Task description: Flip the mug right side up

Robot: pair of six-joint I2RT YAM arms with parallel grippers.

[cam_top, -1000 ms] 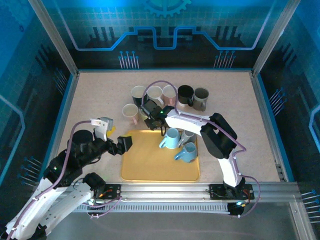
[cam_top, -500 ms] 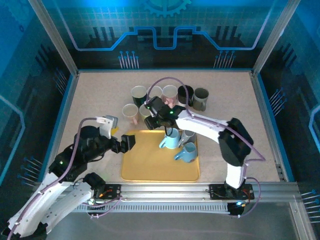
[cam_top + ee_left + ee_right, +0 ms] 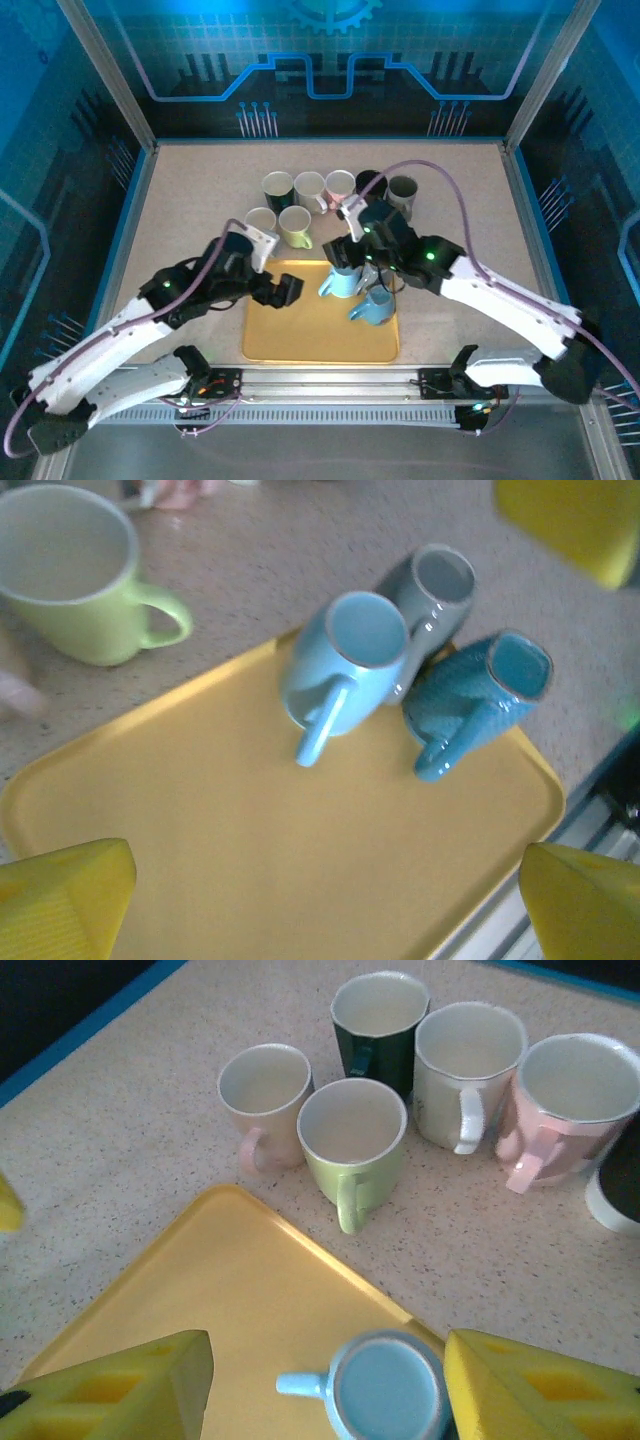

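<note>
My left gripper should swing over and lower its fingers around the body of the light blue mug (image 3: 343,280) (image 3: 345,660), standing flat end up below it across the bare tray.
Three mugs stand close together at the back right of the yellow tray (image 3: 300,335), flat ends up: a light blue mug (image 3: 343,280) (image 3: 345,660) (image 3: 388,1388), a grey mug (image 3: 374,270) (image 3: 435,590) and a teal mug (image 3: 373,305) (image 3: 480,700). My right gripper (image 3: 358,258) (image 3: 325,1392) hovers open right above the light blue mug, one finger on each side and apart from it. My left gripper (image 3: 285,290) (image 3: 320,910) is open over the tray's bare left part, with nothing between its fingers.
Upright mugs crowd the table behind the tray: light green (image 3: 295,225) (image 3: 352,1135), beige (image 3: 261,221), dark green (image 3: 277,186), white (image 3: 309,187), pink (image 3: 340,185), black (image 3: 371,186) and brown-grey (image 3: 402,192). A blue rim edges the table.
The right gripper let go of the light green mug, left it upright, and pulled back right over the light blue mug. The left arm swung right over the tray.
</note>
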